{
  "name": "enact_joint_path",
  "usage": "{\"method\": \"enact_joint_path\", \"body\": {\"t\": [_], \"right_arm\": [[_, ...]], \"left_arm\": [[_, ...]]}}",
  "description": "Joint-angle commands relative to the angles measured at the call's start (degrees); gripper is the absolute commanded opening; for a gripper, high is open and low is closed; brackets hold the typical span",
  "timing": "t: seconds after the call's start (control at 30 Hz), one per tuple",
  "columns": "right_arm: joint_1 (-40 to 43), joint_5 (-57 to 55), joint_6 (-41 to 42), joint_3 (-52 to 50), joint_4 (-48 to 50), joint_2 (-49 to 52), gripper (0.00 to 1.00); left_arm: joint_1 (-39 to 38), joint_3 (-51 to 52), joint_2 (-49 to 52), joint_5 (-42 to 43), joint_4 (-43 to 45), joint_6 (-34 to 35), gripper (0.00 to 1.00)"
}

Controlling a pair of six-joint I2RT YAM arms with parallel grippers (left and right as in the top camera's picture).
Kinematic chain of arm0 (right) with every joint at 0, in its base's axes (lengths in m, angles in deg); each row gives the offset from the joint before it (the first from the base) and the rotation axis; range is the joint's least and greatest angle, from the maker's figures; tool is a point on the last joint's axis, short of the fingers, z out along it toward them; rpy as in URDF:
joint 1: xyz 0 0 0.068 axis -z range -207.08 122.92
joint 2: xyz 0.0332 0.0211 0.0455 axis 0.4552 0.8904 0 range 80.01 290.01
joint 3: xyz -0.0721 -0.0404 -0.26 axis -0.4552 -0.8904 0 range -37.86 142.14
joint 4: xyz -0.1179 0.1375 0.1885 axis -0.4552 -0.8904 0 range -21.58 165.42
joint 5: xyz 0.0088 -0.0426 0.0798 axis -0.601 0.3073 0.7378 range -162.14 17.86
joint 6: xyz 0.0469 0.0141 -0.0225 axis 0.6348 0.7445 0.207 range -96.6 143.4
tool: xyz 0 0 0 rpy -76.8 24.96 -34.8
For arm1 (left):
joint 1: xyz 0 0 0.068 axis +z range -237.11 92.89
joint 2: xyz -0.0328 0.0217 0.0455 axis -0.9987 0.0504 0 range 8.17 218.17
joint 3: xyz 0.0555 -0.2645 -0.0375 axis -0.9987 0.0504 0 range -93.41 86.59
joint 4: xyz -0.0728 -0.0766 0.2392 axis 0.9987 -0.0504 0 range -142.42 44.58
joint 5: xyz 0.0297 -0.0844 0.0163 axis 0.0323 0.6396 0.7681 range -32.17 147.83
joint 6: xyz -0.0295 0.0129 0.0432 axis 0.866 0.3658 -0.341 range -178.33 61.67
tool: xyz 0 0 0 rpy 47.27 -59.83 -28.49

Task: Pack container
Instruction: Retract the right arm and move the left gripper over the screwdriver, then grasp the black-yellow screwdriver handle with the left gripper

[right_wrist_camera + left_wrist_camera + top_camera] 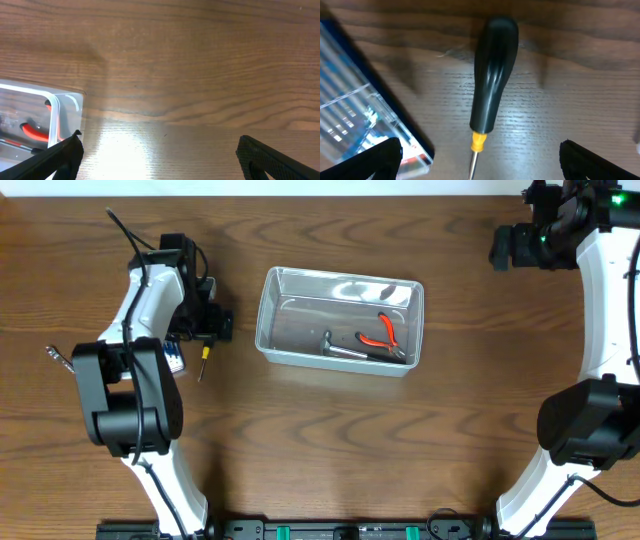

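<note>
I will move my left gripper past the yellow collar, then down onto the screwdriver's black handle.
The clear plastic container sits mid-table and holds red-handled pliers and a grey metal tool. Its corner shows at the left of the right wrist view. A screwdriver with a black handle and yellow collar lies on the table, also seen from overhead. My left gripper is open, low over the table, its fingers on either side of the screwdriver's shaft. My right gripper is open and empty over bare wood at the far right.
A small blue case of screwdriver bits lies right beside the screwdriver, close to my left finger. A small metal tool lies at the left edge of the table.
</note>
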Motion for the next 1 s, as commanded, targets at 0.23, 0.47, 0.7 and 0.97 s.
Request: {"method": "enact_joint_path", "body": {"t": [0.23,0.47,0.7,0.97], "right_arm": [[0.5,0.4,0.4,0.1,-0.3,0.2,0.99],[0.5,0.4,0.1,0.1,-0.7,0.2,0.99],[0.5,0.4,-0.3,0.1,-1.0,0.2,0.99],[0.6,0.4,-1.1,0.1,-1.4,0.2,0.99]], "left_arm": [[-0.1,0.1,3.6,0.2,2.1,-6.8,0.98],[-0.1,0.2,4.7,0.2,3.8,-11.6,0.98],[-0.1,0.2,6.5,0.2,5.2,-11.5,0.98],[-0.1,0.2,6.9,0.2,5.8,-11.4,0.98]]}}
